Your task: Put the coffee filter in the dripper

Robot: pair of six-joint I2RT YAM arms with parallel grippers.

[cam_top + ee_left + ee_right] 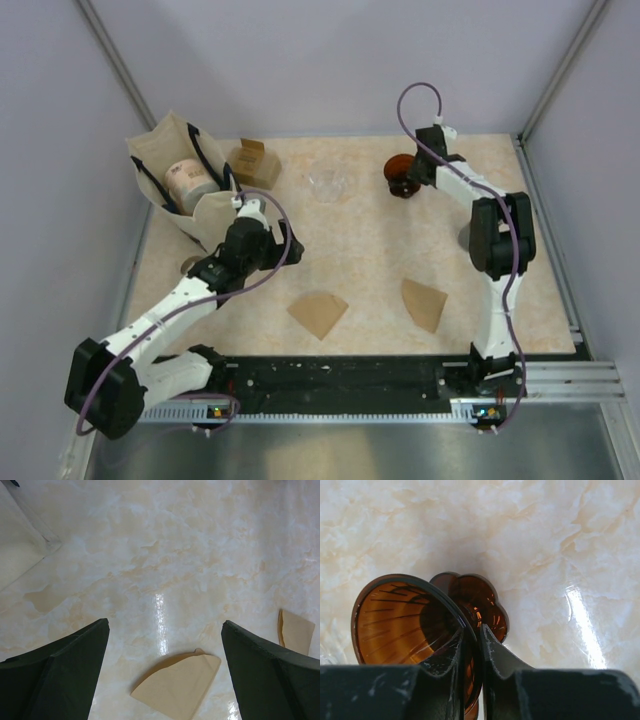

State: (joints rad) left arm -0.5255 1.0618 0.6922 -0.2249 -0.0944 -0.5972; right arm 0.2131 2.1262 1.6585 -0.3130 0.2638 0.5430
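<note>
I will lift the dripper (402, 175) with my right gripper and carry it onto the grey round cup (464, 237), which stands back and to the gripper's right in the top view.
Two brown paper coffee filters lie flat on the marble table: one (318, 312) at front centre, the other (424, 303) to its right. Both show in the left wrist view, the nearer (177, 685) and the farther (296, 631). My left gripper (260, 238) is open and empty, held above the table (165, 622) just back of the nearer filter. The amber dripper (402, 175) stands at the back right. My right gripper (414, 170) is shut on the dripper's wall (405, 620), one finger inside the cone and one outside (472, 630).
A cream tote bag (180, 185) holding a round tin stands at the back left, with a small cardboard box (254, 163) beside it. A clear glass vessel (328, 185) sits at back centre. A metal rail (330, 385) runs along the near table edge.
</note>
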